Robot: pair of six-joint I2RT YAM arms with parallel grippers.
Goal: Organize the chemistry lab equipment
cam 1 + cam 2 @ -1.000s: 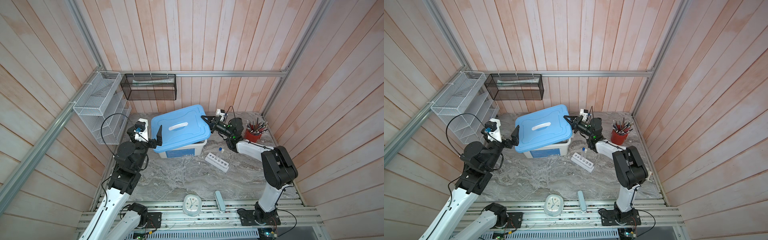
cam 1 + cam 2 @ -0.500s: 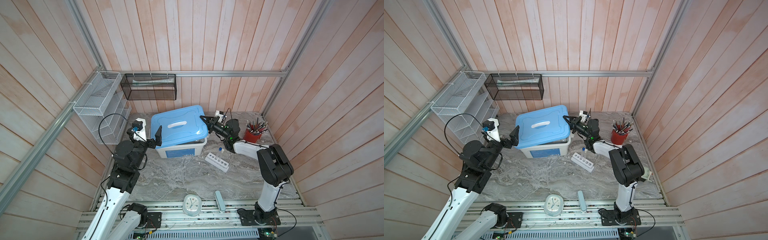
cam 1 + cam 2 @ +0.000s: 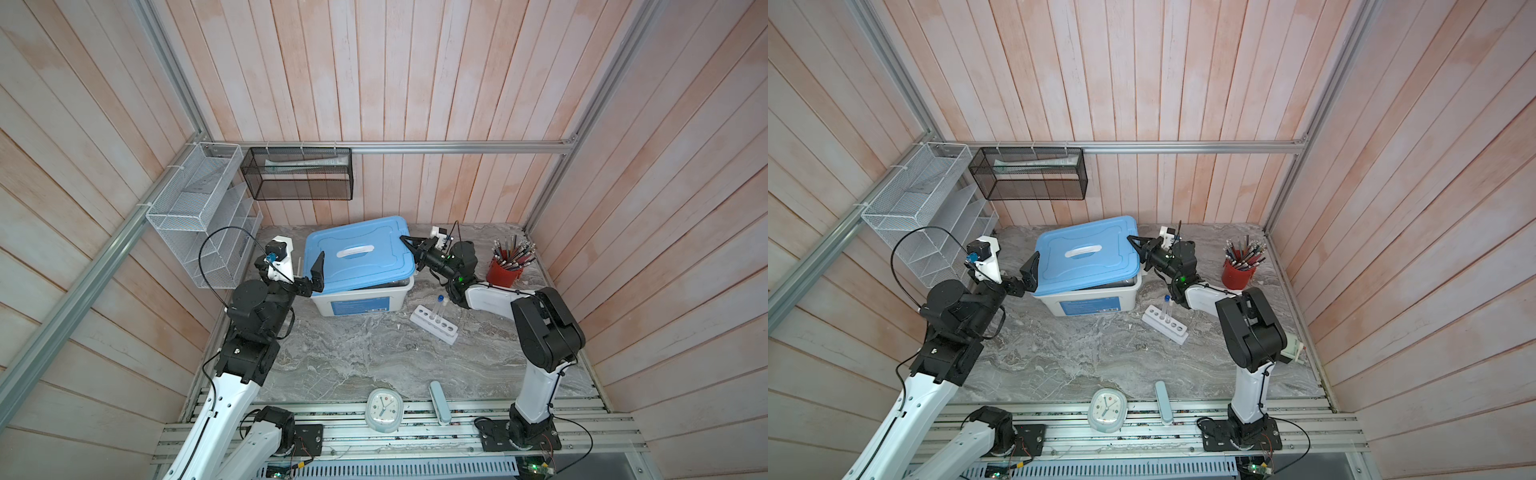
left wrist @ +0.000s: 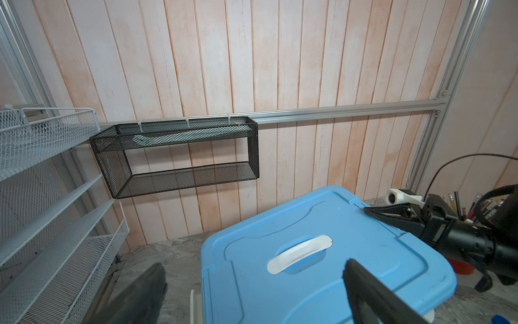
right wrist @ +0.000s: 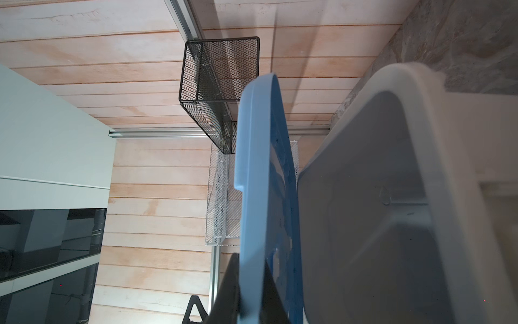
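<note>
My right gripper will next go down with the lid's raised edge onto the bin's open rim, which is below it, and let go, because that side of the lid is still open.
A blue lid lies tilted over a white bin at the back of the table. My right gripper is shut on the lid's right edge, which shows between the black fingers in the right wrist view. The bin's grey inside shows under the raised side. At the lid's left edge my left gripper is open, its fingers spread either side of the lid corner and touching nothing. In front of the bin, a white rack holds a blue-capped tube and a second clear tube.
A red cup of pens stands behind the right forearm. At the front edge lie a round clock and a pale blue case. White wire shelves and a black mesh basket hang on the walls.
The lid has sunk a little toward the bin, still in the right gripper. The right arm has shifted slightly left. The left gripper stays open.
</note>
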